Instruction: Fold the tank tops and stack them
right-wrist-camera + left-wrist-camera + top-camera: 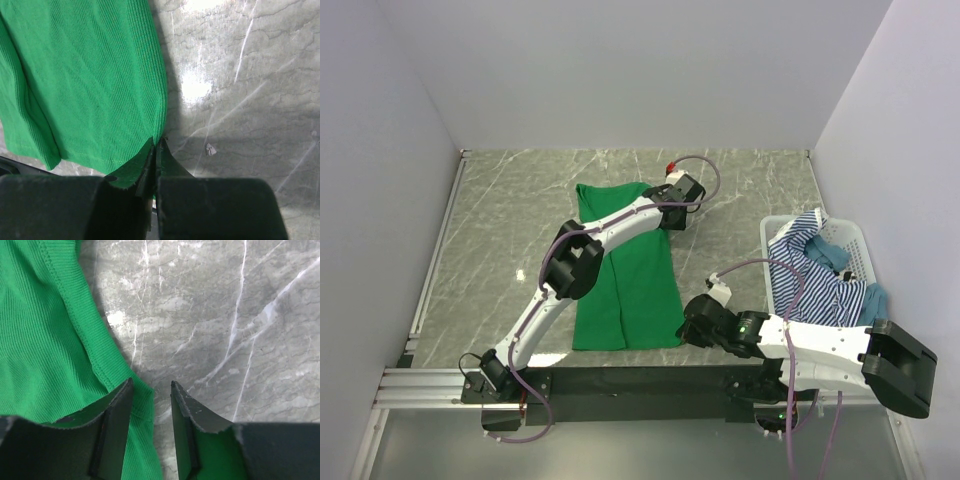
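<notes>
The green top is folded only on its opposite side, so my right gripper will carry the green top's edge across the green top onto the flap's near end (pixel 619 343) (pixel 49 161) and let it go.
The green tank top (pixel 630 290) lies flat and lengthwise on the marble table. My left gripper (pixel 672 212) is at its far right corner. In the left wrist view it (pixel 151 385) is open, low over the top's hemmed edge (pixel 100 365), and some cloth lies between the jaws. My right gripper (pixel 688 330) is at the near right corner. In the right wrist view it (pixel 156 142) is shut on the green top's (pixel 90 75) side edge. The striped tank top (pixel 810 265) and the teal one (pixel 873 300) lie in the basket.
The white slatted basket (pixel 857 237) stands at the right of the table, near the right wall. Walls close in the left, far and right sides. A metal rail (pixel 430 385) runs along the near edge. A small white speck (pixel 211 148) lies on the marble.
</notes>
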